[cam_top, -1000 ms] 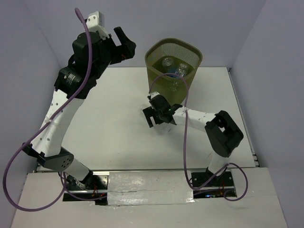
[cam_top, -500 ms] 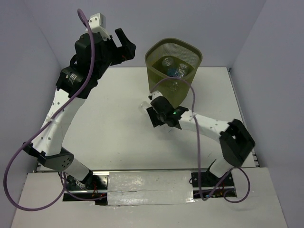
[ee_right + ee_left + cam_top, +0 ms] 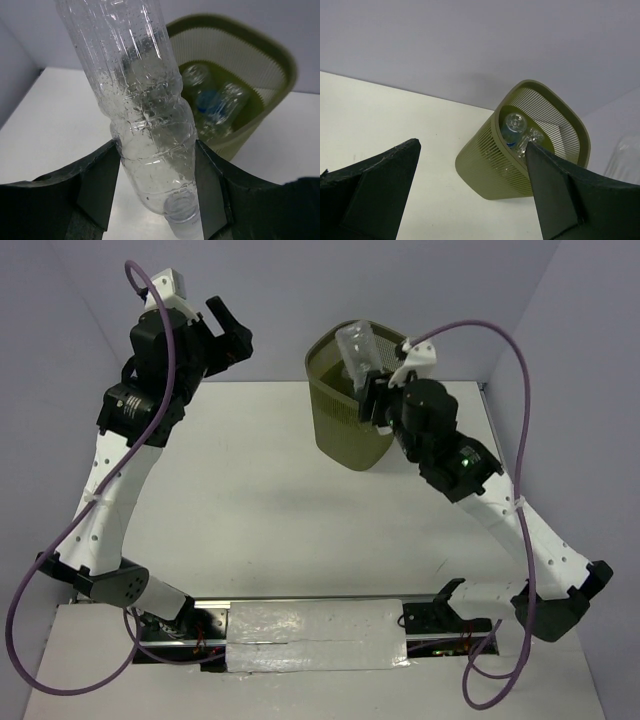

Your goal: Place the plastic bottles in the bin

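My right gripper moves outward past the bin's near rim, over the bin's opening (image 3: pixel 358 362) (image 3: pixel 222 92), and releases next, because the bottle's end with the cap still hangs outside that rim.
My right gripper (image 3: pixel 368 382) (image 3: pixel 155 172) is shut on a clear crinkled plastic bottle (image 3: pixel 357 348) (image 3: pixel 142 110). It grips near the neck, with the cap end toward the wrist. The bottle hangs high, over the rim of the olive-green mesh bin (image 3: pixel 345 425) (image 3: pixel 272 65). Inside the bin (image 3: pixel 495 165) lie other clear bottles (image 3: pixel 215 102) (image 3: pixel 516 131), one with a blue label. My left gripper (image 3: pixel 228 328) (image 3: pixel 471 150) is raised at the back left, open and empty, pointing at the bin. The held bottle shows faintly at the right edge of the left wrist view (image 3: pixel 626 156).
The white tabletop (image 3: pixel 250 490) runs between grey side walls and a grey back wall. The bin stands at the back centre. A purple cable (image 3: pixel 500 350) arcs above the right arm.
The right gripper shut on a bottle on the table in front of the bin and lifted it over the bin's rim. The left arm drifted slightly left.
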